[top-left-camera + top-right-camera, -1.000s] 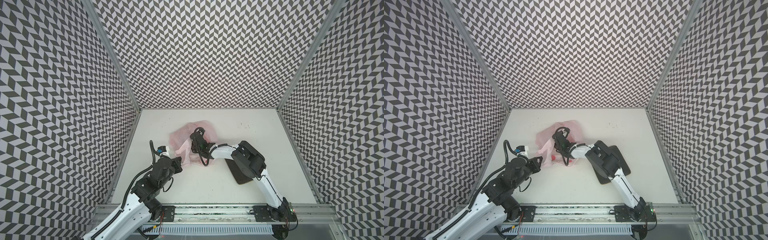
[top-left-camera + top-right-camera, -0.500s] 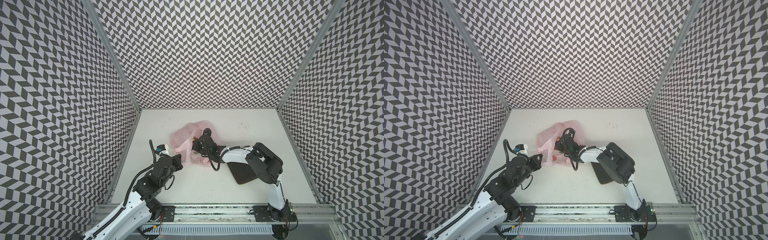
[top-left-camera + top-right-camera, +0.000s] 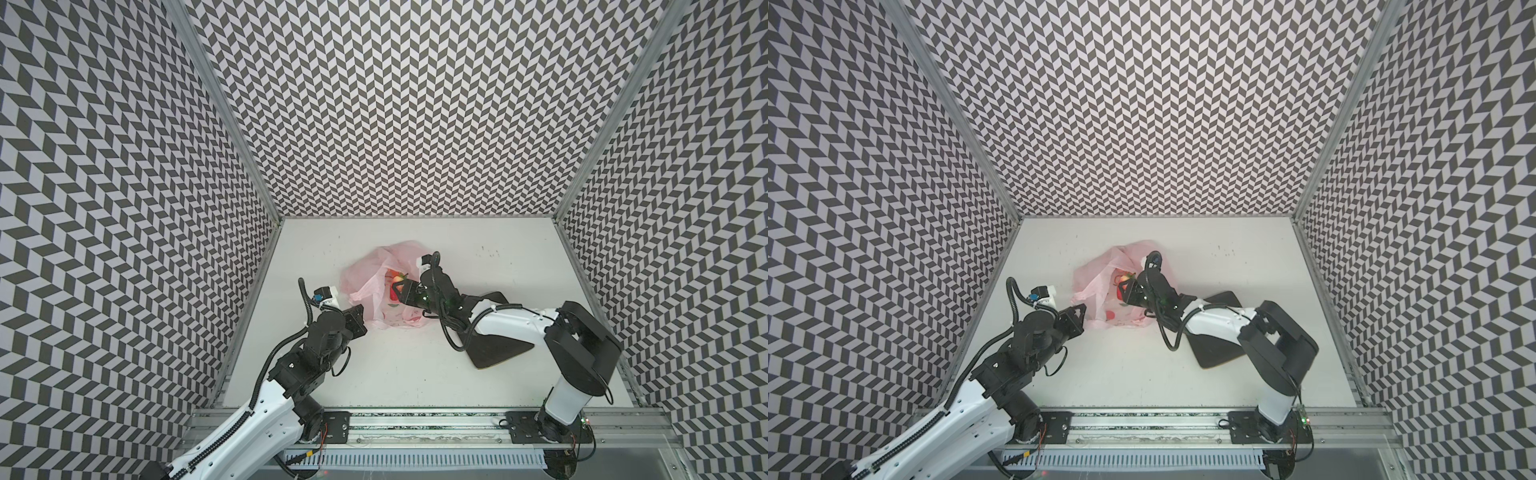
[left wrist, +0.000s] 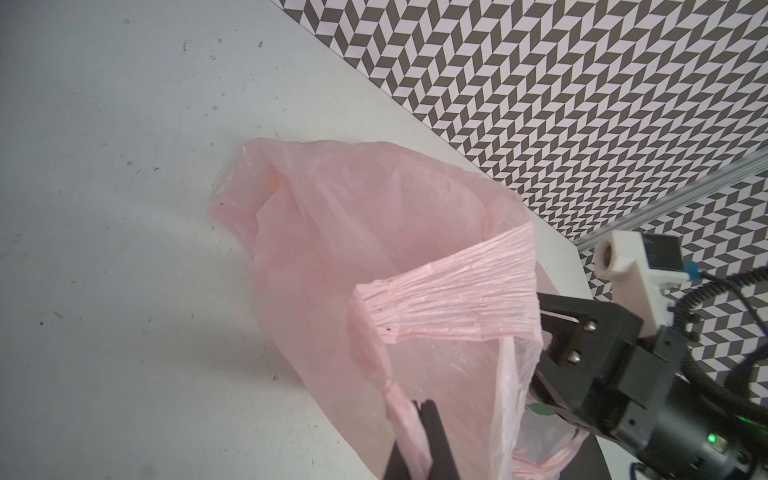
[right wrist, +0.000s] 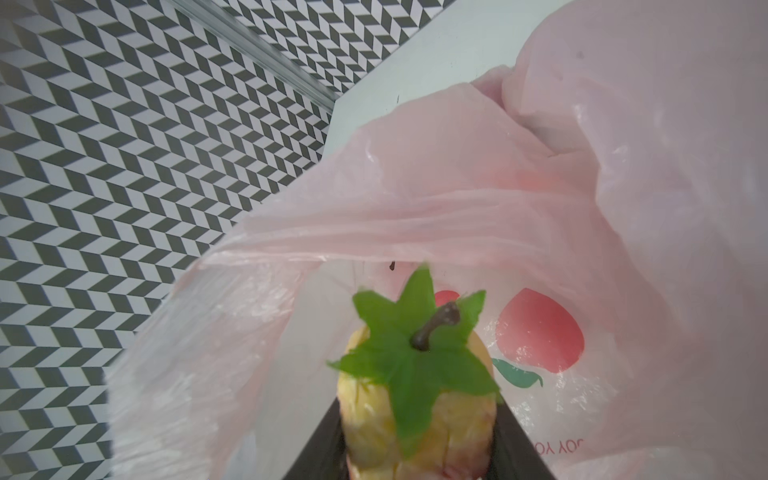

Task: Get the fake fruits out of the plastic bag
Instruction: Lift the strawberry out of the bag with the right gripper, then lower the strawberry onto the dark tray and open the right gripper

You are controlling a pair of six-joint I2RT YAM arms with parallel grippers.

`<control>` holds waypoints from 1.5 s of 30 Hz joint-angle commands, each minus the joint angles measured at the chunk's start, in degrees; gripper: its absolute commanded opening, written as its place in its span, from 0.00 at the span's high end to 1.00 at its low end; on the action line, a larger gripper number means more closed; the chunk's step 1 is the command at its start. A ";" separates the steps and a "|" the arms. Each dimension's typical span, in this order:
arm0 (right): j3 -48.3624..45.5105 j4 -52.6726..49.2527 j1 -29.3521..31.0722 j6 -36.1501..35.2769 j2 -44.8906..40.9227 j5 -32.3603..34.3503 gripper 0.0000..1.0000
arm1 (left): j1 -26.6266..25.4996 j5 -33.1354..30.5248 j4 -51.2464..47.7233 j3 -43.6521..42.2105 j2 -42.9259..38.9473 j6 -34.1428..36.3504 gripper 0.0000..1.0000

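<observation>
My right gripper needs to pull the fruit out of the bag [image 3: 374,266] and lower it to let go on the dark brown board [image 3: 486,347], which is bare and lies below and back from it.
The pale-pink plastic bag [image 3: 374,266] [image 3: 1096,270] lies crumpled mid-table with its mouth facing right. My left gripper [image 4: 419,419] [image 3: 363,320] [image 3: 1081,318] is shut on a twisted handle strip [image 4: 405,411] at the bag's near-left side. At the bag's mouth, my right gripper [image 5: 419,449] [image 3: 398,286] [image 3: 1126,289] is shut on a fake fruit [image 5: 415,415]. This fruit is yellow with red blush, a green leafy cap and a brown stem. Both top views show it as a small red and green spot [image 3: 395,276] [image 3: 1123,277]. Other fruits are hidden.
A dark brown flat board [image 3: 494,340] [image 3: 1217,349] lies on the table under my right arm. A red printed peach [image 5: 540,332] marks the bag's inner wall. Patterned walls close three sides, and a metal rail [image 3: 415,419] runs along the front edge.
My right arm's elbow has swung out to the right and its gripper has turned at the bag's mouth, still gripping the fruit. The left gripper has kept its hold.
</observation>
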 commanded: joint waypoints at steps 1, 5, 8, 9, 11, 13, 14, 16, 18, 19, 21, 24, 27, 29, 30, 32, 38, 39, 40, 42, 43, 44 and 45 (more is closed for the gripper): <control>-2.23 -2.07 -0.35 -1.93 -6.52 0.90 0.82 | -0.33 -1.52 1.74 -0.22 0.17 -0.42 1.00; -3.61 -6.20 -0.35 -4.19 -12.90 1.45 0.82 | -0.34 -1.15 2.29 -0.58 0.60 -0.37 1.00; -4.67 -9.60 -0.35 -5.77 -17.75 2.21 0.82 | -0.34 -0.97 2.77 -0.82 0.81 -0.25 1.00; -5.24 -10.70 -0.35 -6.37 -19.50 2.74 0.82 | -0.29 -0.89 2.92 -0.91 0.86 -0.08 1.00; -6.18 -12.43 -0.39 -7.49 -22.60 4.54 0.82 | -0.34 -0.80 3.16 -0.88 0.87 0.47 1.00; -7.14 -14.23 -0.60 -8.28 -25.79 6.87 0.82 | -0.34 -0.80 3.41 -0.84 0.92 0.84 1.00; -7.54 -14.99 -0.80 -8.76 -27.07 7.75 0.82 | -0.34 -0.71 3.46 -0.80 0.98 1.03 1.00; -7.83 -18.58 -2.22 -10.10 -29.86 9.52 0.82 | -0.33 -0.73 3.52 -0.76 0.95 1.31 1.00; -7.95 -23.36 -4.60 -10.64 -31.84 10.85 0.82 | -0.33 -0.66 3.65 -0.68 0.87 1.42 1.00; -8.54 -25.49 -6.22 -11.07 -33.08 11.18 0.82 | -0.34 -0.71 3.76 -0.68 0.91 1.48 1.00; -10.22 -29.25 -9.28 -11.85 -35.27 12.00 0.82 | -0.33 -0.71 3.96 -0.67 0.92 1.59 1.00; -12.87 -34.38 -12.66 -13.15 -37.66 12.33 0.82 | -0.34 -0.71 4.32 -0.67 0.92 1.94 1.00; -15.06 -37.30 -14.18 -13.50 -37.85 11.01 0.82 | -0.34 -0.71 4.66 -0.80 1.12 2.16 1.00; -15.87 -37.26 -14.94 -14.34 -36.96 9.51 0.81 | -0.34 -0.62 5.01 -0.89 1.29 2.21 1.00; -15.71 -36.89 -15.24 -15.37 -36.11 8.76 0.81 | -0.34 -0.54 5.06 -0.92 1.37 2.21 1.00; -15.45 -36.26 -15.76 -17.51 -33.68 6.91 0.82 | -0.34 -0.24 5.36 -0.88 1.77 2.21 1.00; -13.52 -39.78 -16.67 -21.58 -24.90 1.12 0.81 | -0.34 0.08 5.24 -0.36 1.99 2.74 1.00; -13.70 -39.57 -16.76 -22.16 -24.02 0.73 0.81 | -0.34 0.00 5.32 -0.41 1.94 2.76 1.00; -14.01 -39.29 -16.77 -22.42 -23.53 0.84 0.81 | -0.26 0.00 5.28 -0.40 1.94 2.82 1.00; -14.38 -39.43 -16.87 -22.72 -22.44 1.30 0.81 | -0.34 0.00 5.14 -0.27 1.87 2.99 1.00; -14.55 -39.39 -16.87 -22.96 -22.15 1.55 0.81 | -0.34 0.00 5.08 -0.15 1.90 3.08 1.00; -14.91 -39.20 -16.83 -23.02 -21.92 1.75 0.81 | -0.34 -0.01 5.09 -0.14 1.81 3.17 1.00; -15.37 -38.76 -16.87 -23.07 -21.61 1.94 0.80 | -0.34 0.00 4.97 -0.14 1.74 3.18 1.00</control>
